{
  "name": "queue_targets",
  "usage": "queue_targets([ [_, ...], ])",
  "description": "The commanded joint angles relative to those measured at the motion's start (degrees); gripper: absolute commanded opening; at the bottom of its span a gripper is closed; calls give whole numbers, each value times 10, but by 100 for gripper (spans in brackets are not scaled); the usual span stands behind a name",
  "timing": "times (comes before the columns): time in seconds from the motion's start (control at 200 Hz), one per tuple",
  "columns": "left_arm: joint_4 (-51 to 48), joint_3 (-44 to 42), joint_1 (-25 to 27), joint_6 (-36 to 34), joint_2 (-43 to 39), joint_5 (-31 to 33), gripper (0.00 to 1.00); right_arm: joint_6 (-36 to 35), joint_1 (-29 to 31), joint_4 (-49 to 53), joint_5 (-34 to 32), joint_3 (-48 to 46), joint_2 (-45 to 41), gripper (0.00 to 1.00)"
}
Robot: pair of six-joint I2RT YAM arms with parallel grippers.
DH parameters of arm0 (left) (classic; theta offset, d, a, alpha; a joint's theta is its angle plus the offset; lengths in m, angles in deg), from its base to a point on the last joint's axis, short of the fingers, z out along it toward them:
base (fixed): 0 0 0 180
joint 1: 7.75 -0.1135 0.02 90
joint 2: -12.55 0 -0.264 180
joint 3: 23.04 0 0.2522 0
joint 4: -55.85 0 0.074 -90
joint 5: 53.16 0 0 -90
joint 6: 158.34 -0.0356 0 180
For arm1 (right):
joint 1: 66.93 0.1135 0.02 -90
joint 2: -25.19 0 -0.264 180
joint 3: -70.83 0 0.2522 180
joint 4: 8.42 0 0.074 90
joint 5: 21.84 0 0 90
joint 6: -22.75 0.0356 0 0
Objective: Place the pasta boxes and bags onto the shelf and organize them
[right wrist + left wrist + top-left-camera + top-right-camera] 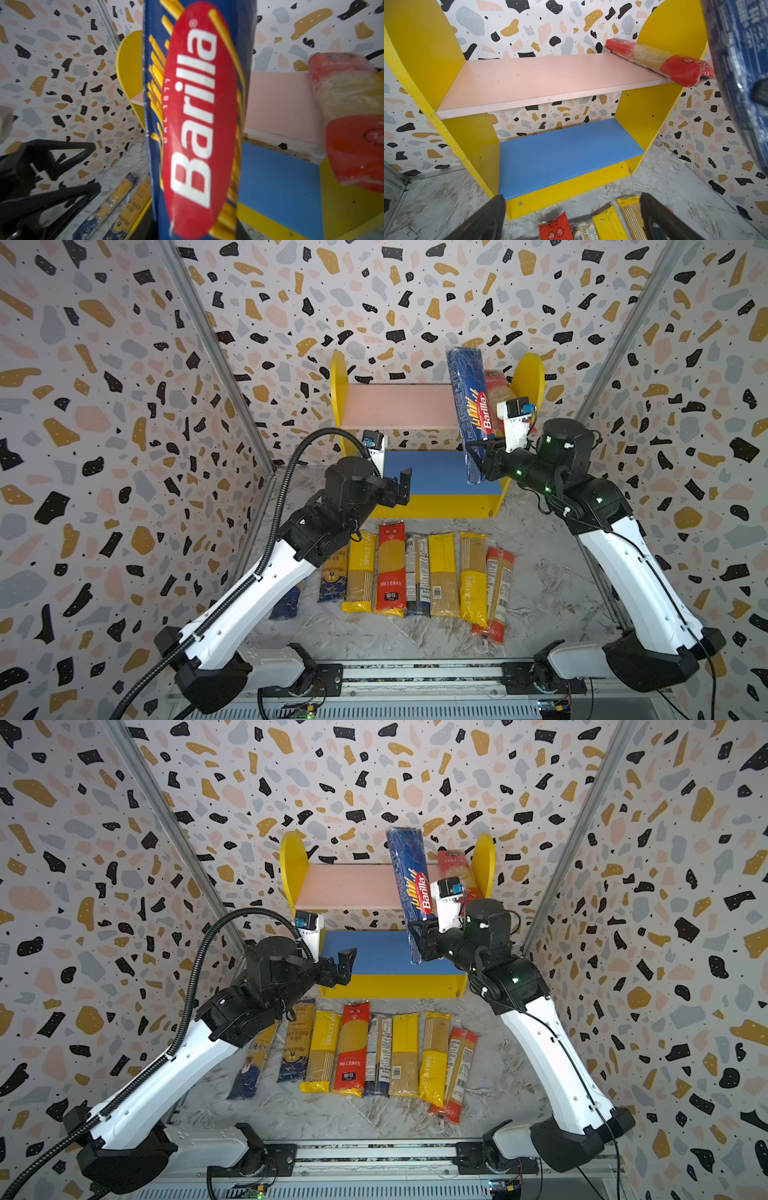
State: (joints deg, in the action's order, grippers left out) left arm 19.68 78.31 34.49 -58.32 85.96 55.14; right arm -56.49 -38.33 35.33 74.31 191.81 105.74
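The right gripper moves outward next and tips the Barilla packet down onto the pink board (432,873) (284,106) beside the red packet to release it, as that part is bare.
My right gripper (478,456) is shut on the lower part of a dark blue Barilla packet (471,410), held nearly upright in front of the shelf's (338,381) right half; the packet (197,124) hides the jaws in the right wrist view. A red packet (660,62) lies on the pink upper board (395,406) against the right yellow side. The blue lower board (560,158) is bare. My left gripper (401,489) hangs open and empty by the shelf's front left corner. Several pasta packets (419,572) lie side by side on the table in front of the shelf.
Patterned walls close in the left, back and right. The left arm (249,597) covers part of the leftmost packets (253,1056). A black cable hose (282,489) arcs over that arm. A metal rail (415,672) runs along the marbled table's (548,585) front edge.
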Motion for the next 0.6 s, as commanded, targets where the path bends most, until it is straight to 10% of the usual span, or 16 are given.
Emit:
queue_targets([
  [0.0, 37, -9, 4, -10, 1, -10, 99, -62, -21, -86, -53, 93, 27, 24],
  [0.25, 41, -19, 5, -22, -15, -19, 100, -78, -84, 2, -38, 359, 214, 25],
  [0.596, 52, -54, 4, -41, -31, -8, 99, -60, -110, -10, -4, 362, 245, 27],
])
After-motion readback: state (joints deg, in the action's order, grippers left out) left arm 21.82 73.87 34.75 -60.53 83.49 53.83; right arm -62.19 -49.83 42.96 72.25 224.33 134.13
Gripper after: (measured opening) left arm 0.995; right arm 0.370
